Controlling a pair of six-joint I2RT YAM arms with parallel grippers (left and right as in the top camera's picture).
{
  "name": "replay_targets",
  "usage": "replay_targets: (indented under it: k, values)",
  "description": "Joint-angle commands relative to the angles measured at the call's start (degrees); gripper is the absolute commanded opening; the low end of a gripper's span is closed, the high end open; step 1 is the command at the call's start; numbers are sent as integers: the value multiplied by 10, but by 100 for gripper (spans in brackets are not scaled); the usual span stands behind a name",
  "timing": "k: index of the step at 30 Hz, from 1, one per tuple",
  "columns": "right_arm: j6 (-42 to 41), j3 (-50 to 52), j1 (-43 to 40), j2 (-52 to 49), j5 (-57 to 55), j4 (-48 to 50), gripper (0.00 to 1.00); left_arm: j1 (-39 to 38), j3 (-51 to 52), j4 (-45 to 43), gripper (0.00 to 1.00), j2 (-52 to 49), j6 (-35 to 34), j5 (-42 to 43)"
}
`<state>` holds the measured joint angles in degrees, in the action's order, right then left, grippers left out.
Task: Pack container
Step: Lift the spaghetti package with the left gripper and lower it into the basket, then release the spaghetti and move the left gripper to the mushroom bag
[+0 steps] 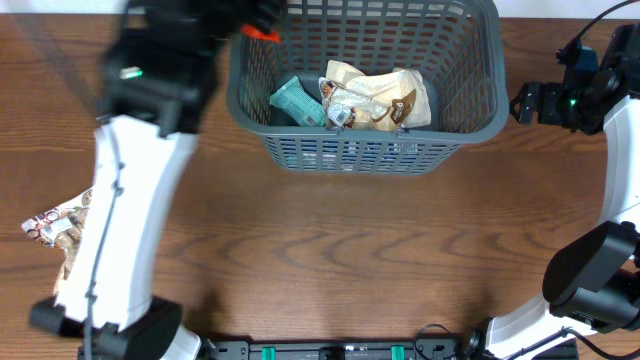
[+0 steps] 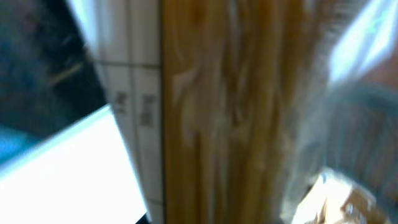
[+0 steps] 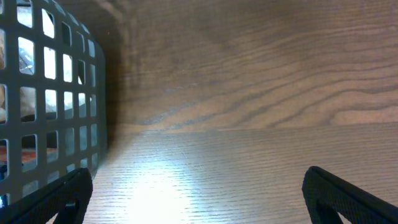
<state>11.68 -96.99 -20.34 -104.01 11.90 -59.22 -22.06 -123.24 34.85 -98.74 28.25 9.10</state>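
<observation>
I will next move my left gripper to the right in the overhead view and down onto the teal and beige packets, because the pasta hangs by the container's rim.
The container point(image 1: 352, 152), a dark grey slotted basket, stands at the back middle of the table. A teal packet point(image 1: 297, 100) and beige snack packets point(image 1: 380, 95) lie inside it. My left gripper point(image 1: 250, 25) hangs blurred over the basket's left rim. The left wrist view is filled by a clear packet of long yellow pasta strands point(image 2: 236, 112) with a white label, so the gripper looks shut on it, though its fingers are hidden. My right gripper point(image 3: 199, 199) stands open just above bare wood, right of the basket wall point(image 3: 56, 124), with nothing between its fingers.
A brown and white snack packet point(image 1: 60, 228) lies on the table at the far left, partly under the left arm. The right arm's base point(image 1: 590, 275) stands at the front right. Wooden tabletop stretches in front of the basket.
</observation>
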Motion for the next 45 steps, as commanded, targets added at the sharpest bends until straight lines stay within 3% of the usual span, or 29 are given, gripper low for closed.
replay_targets:
  k: [1,9,23,24,25,26,29,32,42,43,44,45]
  values:
    - [8,3,-6,-6,-1,0,99,-37,-16,-2,6,-40,191,8]
    - [8,3,-6,-6,-1,-1,99,-45,-15,89,6,-126,316,8]
    - [9,3,-6,-6,-1,1,99,-26,-6,172,6,-229,316,8]
    - [9,3,-6,-6,-1,1,99,-26,-6,175,8,-232,316,8]
    - [9,3,-6,-6,-1,1,99,-26,-6,176,25,-232,314,8]
    - [8,3,-6,-6,-1,1,99,-26,-6,176,35,-233,312,7]
    - [8,3,-6,-6,-1,1,99,-24,-6,176,45,-233,310,7]
    - [9,3,-6,-6,-1,0,99,-24,-6,179,72,-232,310,7]
    - [8,3,-6,-6,-1,-1,99,-22,-15,172,78,-152,256,-36]
    - [9,3,-6,-6,-1,-1,99,-21,-15,167,84,-130,256,-62]
    - [8,3,-6,-6,-1,-1,99,-19,-15,164,99,-112,250,-84]
    - [8,3,-6,-6,-1,-1,99,-16,-15,160,99,-92,235,-109]
